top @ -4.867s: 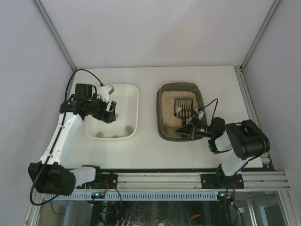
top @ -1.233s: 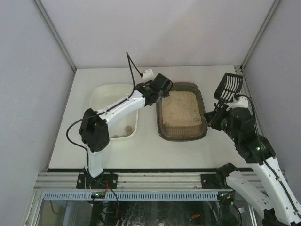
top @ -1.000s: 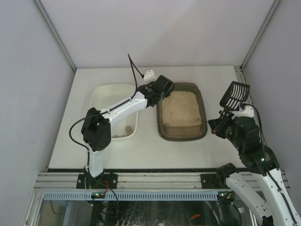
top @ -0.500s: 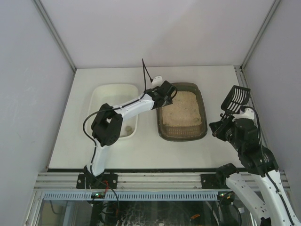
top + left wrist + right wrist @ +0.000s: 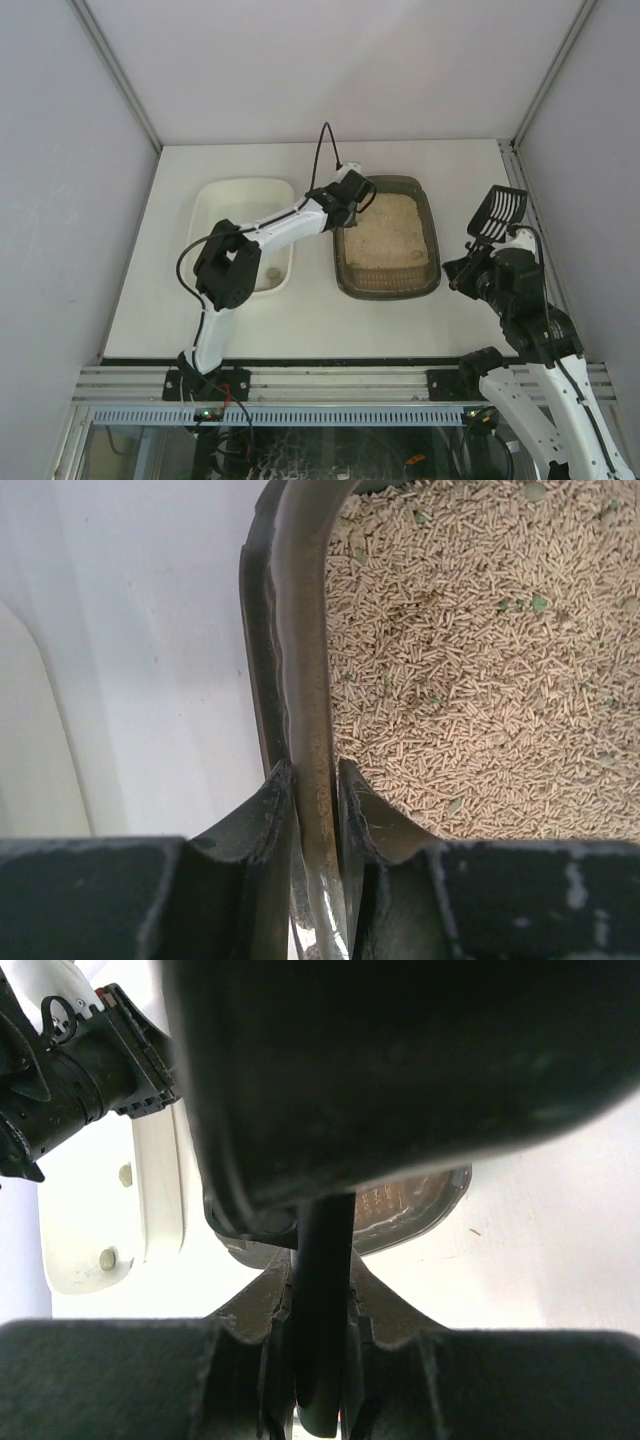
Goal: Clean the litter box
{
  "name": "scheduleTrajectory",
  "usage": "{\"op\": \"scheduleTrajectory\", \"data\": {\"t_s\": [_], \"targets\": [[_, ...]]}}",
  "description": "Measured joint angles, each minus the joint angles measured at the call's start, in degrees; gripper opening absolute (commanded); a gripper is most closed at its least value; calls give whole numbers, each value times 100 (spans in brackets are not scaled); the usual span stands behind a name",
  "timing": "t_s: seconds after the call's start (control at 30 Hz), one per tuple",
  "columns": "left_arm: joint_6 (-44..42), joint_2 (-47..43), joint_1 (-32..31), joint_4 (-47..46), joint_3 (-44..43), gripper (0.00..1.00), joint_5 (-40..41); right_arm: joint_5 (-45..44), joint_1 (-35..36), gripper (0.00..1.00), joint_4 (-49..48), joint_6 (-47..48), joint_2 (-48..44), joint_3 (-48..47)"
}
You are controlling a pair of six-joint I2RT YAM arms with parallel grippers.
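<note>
Toward the right in the top view, my left gripper will swing round to the litter box's scoop-facing side (image 5: 430, 245), turning it along since its fingers pinch the litter box's rim, then release.
The litter box (image 5: 388, 287), a dark brown tray of pale pellet sand, lies right of centre on the table. My left gripper (image 5: 350, 196) sits at its far left corner. In the left wrist view that gripper (image 5: 312, 782) is shut on the litter box's left rim (image 5: 300, 630), one finger inside by the sand (image 5: 480, 660) and one outside. My right gripper (image 5: 478, 258) hangs above the table right of the box, shut on the handle of a black slotted scoop (image 5: 497, 212) held upright. In the right wrist view the handle (image 5: 322, 1260) stands between that gripper's (image 5: 320, 1310) fingers.
A white tray (image 5: 240, 215) lies left of the litter box, with a small clump (image 5: 272, 272) in its near part; two clumps (image 5: 105, 1257) show in the right wrist view. The left arm (image 5: 285, 225) stretches over that tray. Enclosure walls stand close on both sides.
My left gripper has closed its fingers on the litter box's left rim. The right arm with the raised scoop has moved up and away from over the box to its right.
</note>
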State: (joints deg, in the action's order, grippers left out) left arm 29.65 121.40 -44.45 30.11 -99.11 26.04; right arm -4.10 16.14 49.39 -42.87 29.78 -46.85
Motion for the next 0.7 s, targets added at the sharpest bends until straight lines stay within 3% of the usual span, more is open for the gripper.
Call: {"op": "scheduleTrajectory", "data": {"t_s": [0.3,0.7], "targets": [[-1755,59,70,15,-227,0,-859,33,-155,0,-35,2,-114,72],[-5359,1307,-13,1322,-2546,0,-2717,-22,-306,0,155,0,-540,72]]}}
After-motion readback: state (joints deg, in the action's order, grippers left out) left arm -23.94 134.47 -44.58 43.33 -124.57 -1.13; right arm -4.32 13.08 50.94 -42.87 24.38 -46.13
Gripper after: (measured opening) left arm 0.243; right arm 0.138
